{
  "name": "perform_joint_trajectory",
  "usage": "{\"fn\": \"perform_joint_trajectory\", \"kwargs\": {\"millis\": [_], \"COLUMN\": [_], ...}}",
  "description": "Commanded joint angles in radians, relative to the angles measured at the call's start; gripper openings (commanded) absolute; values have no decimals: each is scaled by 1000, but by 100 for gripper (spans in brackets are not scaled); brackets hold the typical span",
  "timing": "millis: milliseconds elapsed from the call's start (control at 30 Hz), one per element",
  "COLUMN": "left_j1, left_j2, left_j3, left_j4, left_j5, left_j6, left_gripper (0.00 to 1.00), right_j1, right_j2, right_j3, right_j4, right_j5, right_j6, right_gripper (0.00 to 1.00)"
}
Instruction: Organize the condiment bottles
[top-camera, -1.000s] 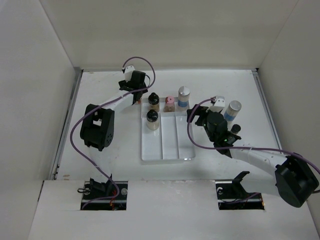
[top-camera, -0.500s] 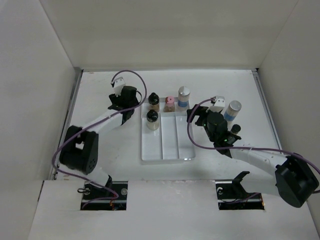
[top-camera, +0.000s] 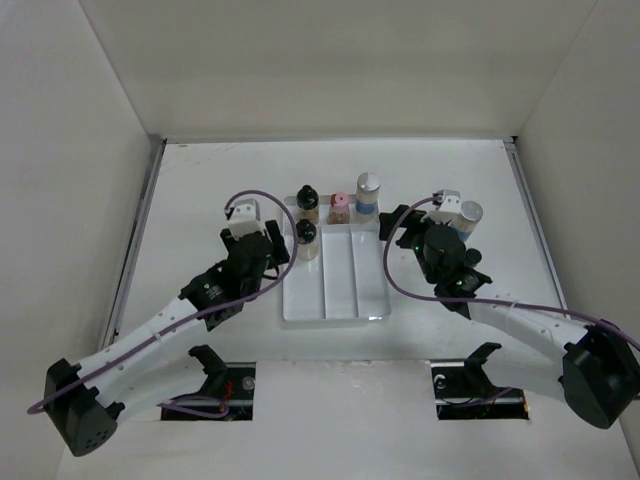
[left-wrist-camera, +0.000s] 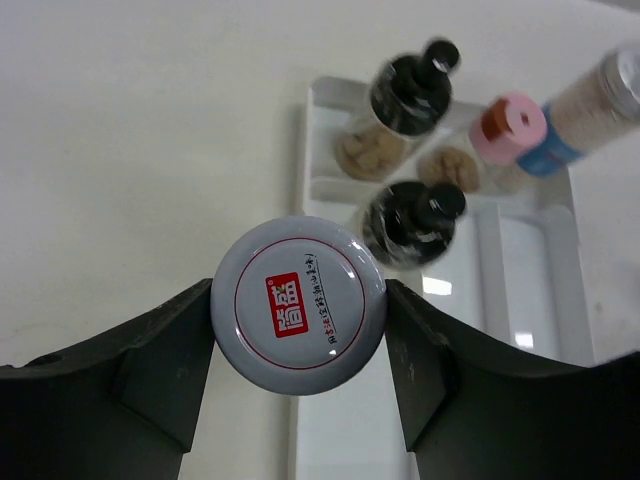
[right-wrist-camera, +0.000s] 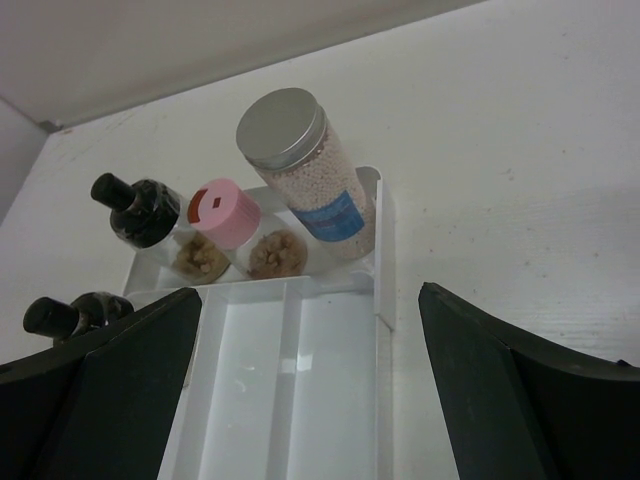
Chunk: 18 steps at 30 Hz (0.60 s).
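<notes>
My left gripper needs to move the jar back, to the right in the top view and down into the nearer black-capped bottle's compartment, since its near stretch lies empty.
My left gripper (left-wrist-camera: 298, 330) is shut on the short white-lidded jar (left-wrist-camera: 298, 305), holding it over the left rim of the clear tray (left-wrist-camera: 305, 140). In the top view my left gripper (top-camera: 272, 262) hides the jar. Two black-capped brown bottles (top-camera: 307, 200) (top-camera: 306, 237), a pink-capped bottle (top-camera: 340, 205) and a silver-capped blue-label bottle (top-camera: 368, 190) stand at the tray's far end. My right gripper (top-camera: 398, 225) is open and empty over the tray's right compartment (right-wrist-camera: 330, 380), the silver-capped bottle (right-wrist-camera: 300, 170) ahead of it. A second silver-capped bottle (top-camera: 470, 213) stands on the table behind the right wrist.
The clear divided tray (top-camera: 335, 300) lies mid-table with three long compartments running toward me. White walls close off the back and both sides. Purple cables loop above both arms.
My left arm has swung from the table's back left toward me and now sits beside the tray's left rim. My right gripper has shifted slightly back and right.
</notes>
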Motion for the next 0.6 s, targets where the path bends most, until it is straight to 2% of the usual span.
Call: {"fn": "perform_joint_trajectory", "kwargs": {"millis": [0, 133, 167, 300, 367, 433, 533, 567], "left_j1": [-121, -263, -272, -280, -286, -291, -292, -292], "left_j2": [-13, 60, 86, 174, 195, 208, 215, 217], "left_j3": [-26, -59, -63, -95, -132, -169, -207, -220], "left_j4": [19, 132, 152, 223, 283, 338, 379, 393], "left_j5": [2, 3, 2, 12, 14, 9, 6, 5], "left_j6": [-51, -47, -42, -24, -2, 18, 26, 26], "left_gripper": [36, 36, 36, 37, 37, 37, 41, 43], "right_j1": [-25, -63, -71, -97, -127, -173, -262, -287], "right_j2": [-47, -122, -147, -237, -274, -297, -290, -282], "right_j3": [-14, -20, -18, 11, 20, 25, 54, 61], "right_j4": [35, -4, -28, -180, -263, -327, -407, -419], "right_j5": [22, 22, 22, 40, 83, 128, 130, 130], "right_j6": [2, 5, 6, 2, 5, 2, -14, -15], "right_gripper": [97, 91, 86, 55, 50, 54, 87, 95]}}
